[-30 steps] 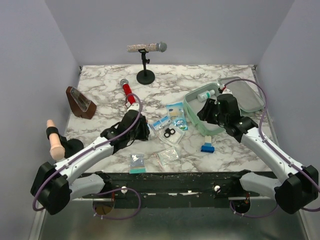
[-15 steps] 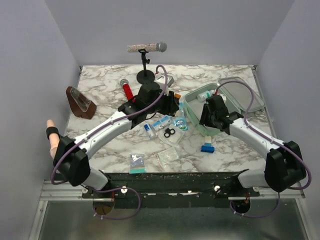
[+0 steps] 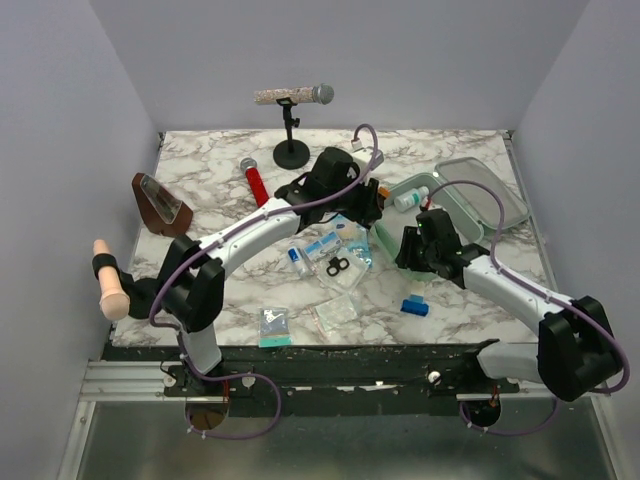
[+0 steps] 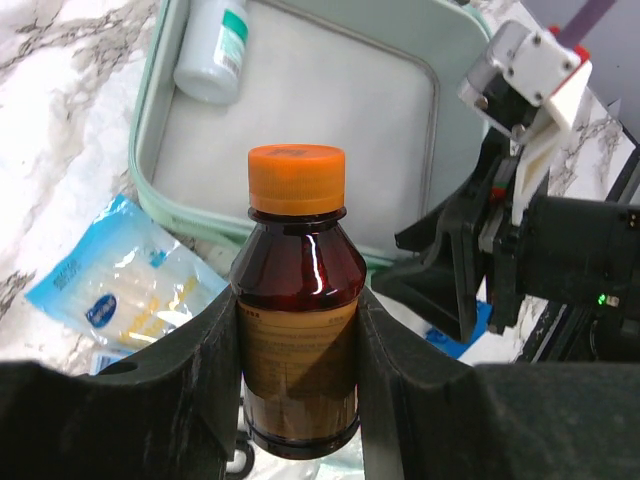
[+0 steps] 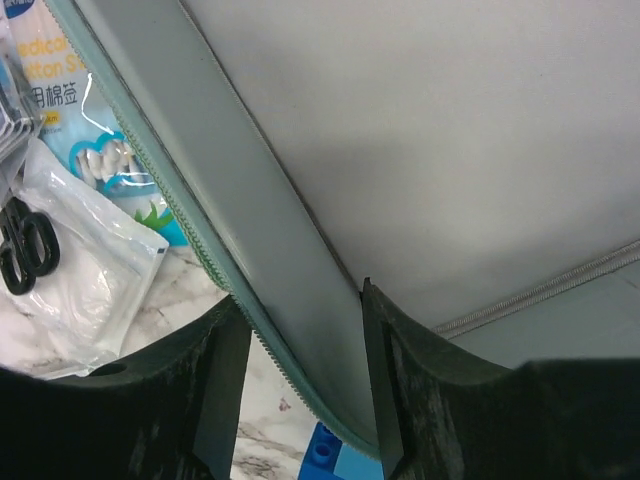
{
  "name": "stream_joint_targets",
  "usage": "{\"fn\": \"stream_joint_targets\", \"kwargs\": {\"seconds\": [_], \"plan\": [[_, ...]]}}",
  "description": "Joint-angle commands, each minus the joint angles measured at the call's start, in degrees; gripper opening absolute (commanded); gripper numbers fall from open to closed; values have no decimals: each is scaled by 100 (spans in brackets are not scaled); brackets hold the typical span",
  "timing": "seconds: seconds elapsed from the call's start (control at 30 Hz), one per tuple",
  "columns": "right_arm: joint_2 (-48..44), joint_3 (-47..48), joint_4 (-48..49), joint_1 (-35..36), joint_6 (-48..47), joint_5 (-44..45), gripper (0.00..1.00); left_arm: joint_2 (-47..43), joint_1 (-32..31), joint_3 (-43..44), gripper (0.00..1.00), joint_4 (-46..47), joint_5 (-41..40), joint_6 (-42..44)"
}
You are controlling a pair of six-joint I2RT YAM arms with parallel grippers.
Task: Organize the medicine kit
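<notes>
Next I will move my left gripper to the right in the top view, then down to the kit's bottom beside the white bottle, because that space is empty.
The mint-green medicine kit [image 3: 455, 212] lies open at the right of the table, its lid [image 3: 490, 190] folded back. A white bottle with a green label [image 4: 212, 48] lies inside it. My left gripper [image 3: 372, 200] is shut on an amber bottle with an orange cap [image 4: 297, 300] and holds it over the kit's near-left rim [image 4: 150, 180]. My right gripper [image 3: 410, 248] is part open around the kit's near wall [image 5: 290, 260], one finger [image 5: 385, 380] inside and the other outside.
Left of the kit lie a cotton-swab packet [image 4: 130, 290], clear pouches [image 3: 335, 312], small black scissors [image 3: 338, 265] and a vial [image 3: 296, 260]. A blue brick [image 3: 415, 306] sits near the right gripper. A red microphone [image 3: 255, 182], a stand microphone [image 3: 292, 97] and a brown wedge [image 3: 160, 205] stand further left.
My left arm has swung from the packets up and right with the amber bottle, to the kit's left rim. My right gripper has come down onto the kit's wall and the lid has stayed folded back.
</notes>
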Motion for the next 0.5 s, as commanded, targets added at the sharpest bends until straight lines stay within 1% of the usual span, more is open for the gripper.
{"fn": "stream_joint_targets", "kwargs": {"seconds": [0.0,0.13,0.2,0.23,0.27,0.37,0.47], "plan": [[-444,-338,-335,61,0,-281,56,208,-82,482,31,3,303,201],[-761,-268,-449,61,-184,-711,53,506,-100,912,31,-49,364,210],[-946,-250,-537,70,-158,-669,54,690,-144,1175,31,-163,391,262],[-1025,-198,-598,70,-97,-616,57,796,-153,1290,31,-199,400,289],[-1104,-128,-694,70,43,-328,59,901,-187,1430,31,-243,400,324],[-1394,249,-976,70,315,139,67,1279,-284,1869,31,-427,373,482],[-1719,672,-1318,61,527,614,70,1771,-363,2397,31,-795,312,684]]}}
